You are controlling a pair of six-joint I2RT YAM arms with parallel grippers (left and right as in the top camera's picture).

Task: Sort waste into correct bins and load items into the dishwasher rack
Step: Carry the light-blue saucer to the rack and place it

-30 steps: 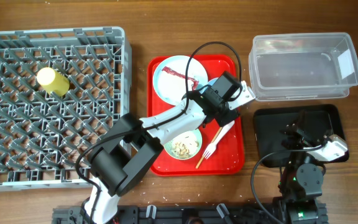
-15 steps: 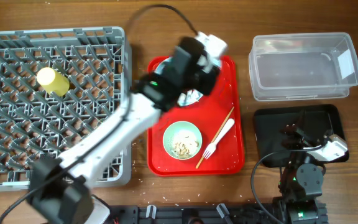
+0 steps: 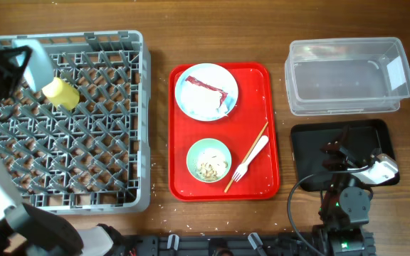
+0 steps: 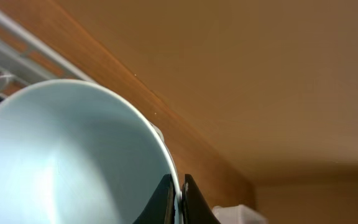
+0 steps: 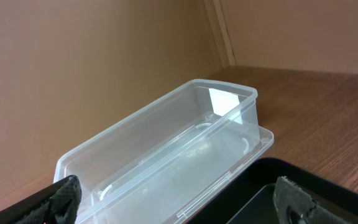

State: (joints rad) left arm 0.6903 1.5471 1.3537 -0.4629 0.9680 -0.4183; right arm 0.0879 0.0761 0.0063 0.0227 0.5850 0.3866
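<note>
I should next use my left gripper to bring the pale blue bowl point(image 3: 41, 67) down from above the far corner of the dishwasher rack and back toward the rack's empty wires next to the yellow cup point(image 3: 61, 93).
My left gripper point(image 4: 178, 200) is shut on the rim of the pale blue bowl point(image 4: 67, 155). In the overhead view it point(image 3: 21, 62) holds the bowl point(image 3: 41, 67) over the far left corner of the grey dishwasher rack point(image 3: 112, 192), next to the yellow cup point(image 3: 61, 93). The pale blue plate point(image 3: 194, 103) carries the white napkin with its red wrapper strip point(image 3: 206, 87). The pale green bowl point(image 3: 209, 161) holds beige scraps. The white fork point(image 3: 252, 156) and chopsticks point(image 3: 245, 159) lie beside it. My right gripper point(image 3: 342, 153) is open over the black tray point(image 3: 312, 142); its wrist view point(image 5: 178, 198) faces the clear tub point(image 5: 166, 149).
The plate, green bowl, fork and chopsticks all sit on a red serving tray point(image 3: 265, 78) in the middle. The clear tub point(image 3: 347, 75) stands at the back right, behind the black tray. Small white crumbs dot the wood near the front edge.
My left arm has swung from the red tray leftward across the table to the rack's far left corner, carrying the pale blue bowl. The right arm has not moved.
</note>
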